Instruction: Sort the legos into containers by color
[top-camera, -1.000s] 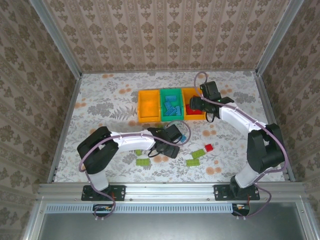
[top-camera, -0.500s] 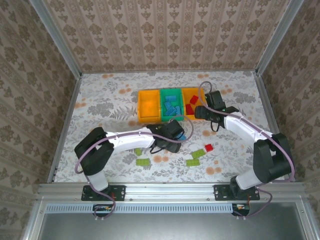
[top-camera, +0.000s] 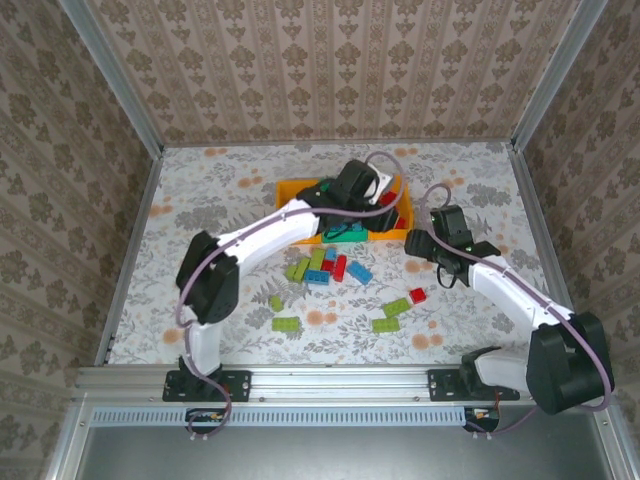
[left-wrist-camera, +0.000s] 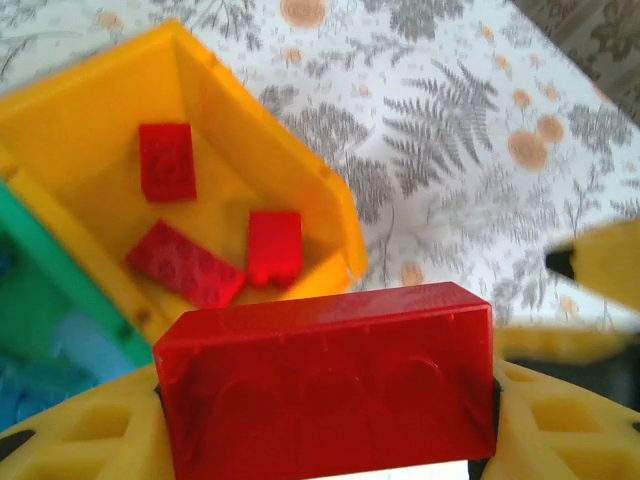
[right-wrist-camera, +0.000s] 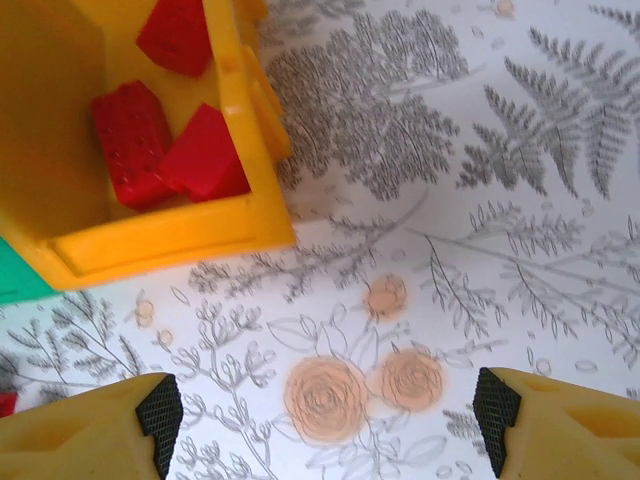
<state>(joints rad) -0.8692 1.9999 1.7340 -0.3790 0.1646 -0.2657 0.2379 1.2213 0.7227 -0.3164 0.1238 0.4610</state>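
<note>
The left gripper shifts slightly outward over the open middle of the orange-yellow container next and releases the red lego.
My left gripper (top-camera: 367, 187) hangs over the right orange-yellow container (top-camera: 398, 222), shut on a red lego (left-wrist-camera: 325, 375) that spans its yellow fingers (left-wrist-camera: 70, 440). Below it that container (left-wrist-camera: 300, 170) holds three red legos (left-wrist-camera: 167, 160). The green container (left-wrist-camera: 30, 260) beside it holds blue legos (left-wrist-camera: 50, 370). My right gripper (top-camera: 425, 246) (right-wrist-camera: 327, 410) stands open over bare table just off that container's corner (right-wrist-camera: 170, 240), nothing between its pads. Loose red, blue and green legos (top-camera: 325, 265) lie mid-table.
The left orange-yellow container (top-camera: 288, 187) is largely hidden under my left arm. More green legos (top-camera: 397, 307) (top-camera: 286, 323) and one red lego (top-camera: 417, 295) lie nearer the front. Metal rails and papered walls close in the table.
My left arm rose from mid-table to over the right container, carrying the red lego and uncovering a cluster of bricks. My right gripper drew back from that container and opened wider.
</note>
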